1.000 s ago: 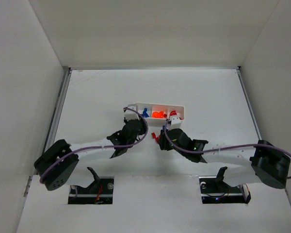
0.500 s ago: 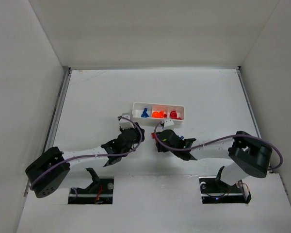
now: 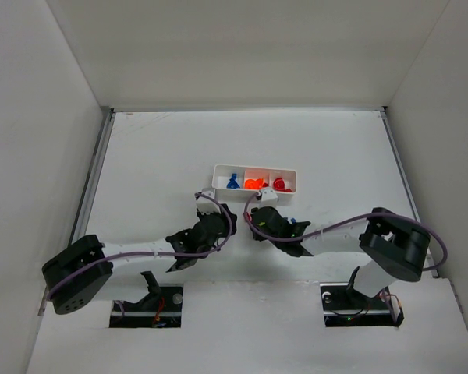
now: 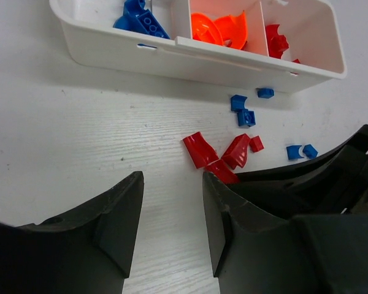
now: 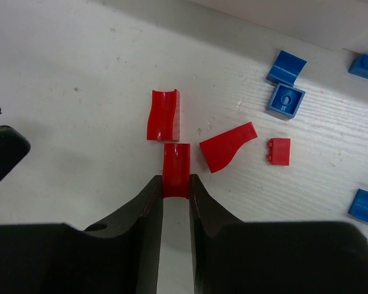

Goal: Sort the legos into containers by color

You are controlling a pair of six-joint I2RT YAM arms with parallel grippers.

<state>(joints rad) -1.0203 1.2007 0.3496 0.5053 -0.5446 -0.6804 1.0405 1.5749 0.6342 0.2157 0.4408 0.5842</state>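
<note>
I need to move my left gripper to the right in the top view and down to the blue legos past the red ones, as they lie outside the tray.
The white three-compartment tray (image 3: 253, 192) holds blue, orange and red legos from left to right; it also shows in the left wrist view (image 4: 190, 58). My right gripper (image 5: 176, 184) is shut on a red curved lego (image 5: 176, 164) low at the table, just in front of the tray (image 3: 257, 221). Loose red legos (image 5: 162, 114) (image 5: 227, 146) (image 5: 279, 151) and blue legos (image 5: 286, 98) (image 5: 286, 67) lie beside it. My left gripper (image 4: 172, 184) is open and empty over bare table, left of the red legos (image 4: 199, 149).
More loose blue legos lie near the tray's front wall (image 4: 238, 102) (image 4: 265, 92) and further right (image 4: 294, 152) (image 5: 363, 207). The right arm's black fingers (image 4: 331, 177) fill the lower right of the left wrist view. White walls enclose the table.
The left gripper has drawn back from the tray toward the near side. The right gripper has come down to the loose red legos in front of the tray.
</note>
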